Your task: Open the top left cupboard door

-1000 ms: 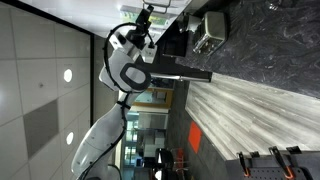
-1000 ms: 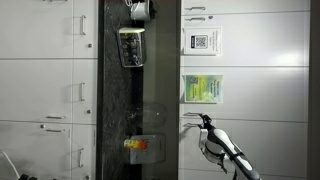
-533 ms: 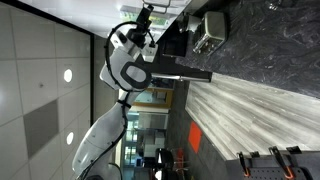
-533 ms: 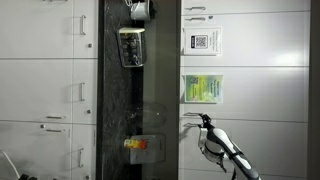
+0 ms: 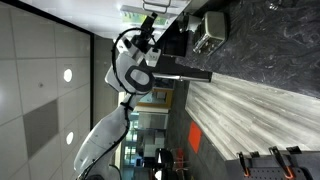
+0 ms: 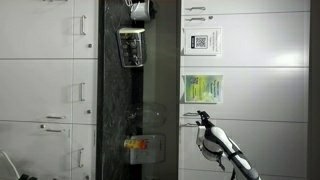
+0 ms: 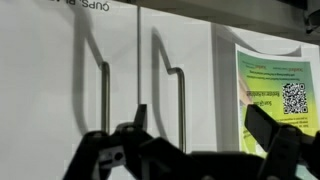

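Note:
I next need to bring my gripper closer to the cupboard door and close on the bar handle nearer the green poster (image 6: 192, 114), as that bar shows between my open fingers.
Off-white cupboard doors fill the wrist view. One door (image 7: 195, 50) carries a vertical metal bar handle (image 7: 180, 100), and the neighbouring door (image 7: 50, 90) has its own handle (image 7: 105, 95). My gripper (image 7: 200, 135) is open and empty, its two dark fingers on either side of the right handle in the wrist view. In an exterior view the gripper (image 6: 203, 118) sits right at the cupboard handles (image 6: 190, 116). In the other it (image 5: 150, 22) is at the top, by the cabinets.
A green poster (image 7: 275, 95) with a QR code hangs on the door to the right, also in an exterior view (image 6: 203, 88). A dark marble counter (image 6: 140, 100) holds a metal appliance (image 6: 132, 47) and an orange item (image 6: 137, 145). A wood-grain surface (image 5: 250, 110) lies beyond.
The arm has shifted slightly, bringing the gripper a little closer to the cupboard handles. The doors have not moved.

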### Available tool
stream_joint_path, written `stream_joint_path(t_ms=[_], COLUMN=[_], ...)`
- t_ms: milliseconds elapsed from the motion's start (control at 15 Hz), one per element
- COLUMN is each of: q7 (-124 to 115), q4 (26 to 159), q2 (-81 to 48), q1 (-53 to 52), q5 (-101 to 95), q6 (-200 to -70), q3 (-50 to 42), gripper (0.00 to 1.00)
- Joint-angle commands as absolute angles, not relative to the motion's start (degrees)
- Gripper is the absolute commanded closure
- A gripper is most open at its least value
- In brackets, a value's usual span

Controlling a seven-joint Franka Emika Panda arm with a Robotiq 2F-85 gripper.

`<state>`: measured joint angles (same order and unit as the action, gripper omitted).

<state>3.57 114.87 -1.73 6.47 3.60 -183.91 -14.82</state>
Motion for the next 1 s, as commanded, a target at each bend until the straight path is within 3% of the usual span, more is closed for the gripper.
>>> stream_joint_path(t_ms=[0, 400, 933], q7=[0.76, 2.06, 4.56], q4=[115.81, 114.19, 111.05], q2=[-2.23, -4.99, -9.40], q1=[5.65, 8.15, 3.23], q5=[1.33, 2.23, 6.58], q6=[-188.49, -193.42, -197.39], q3=[-15.50, -12.41, -17.46], gripper=[0.00, 0.00, 0.00])
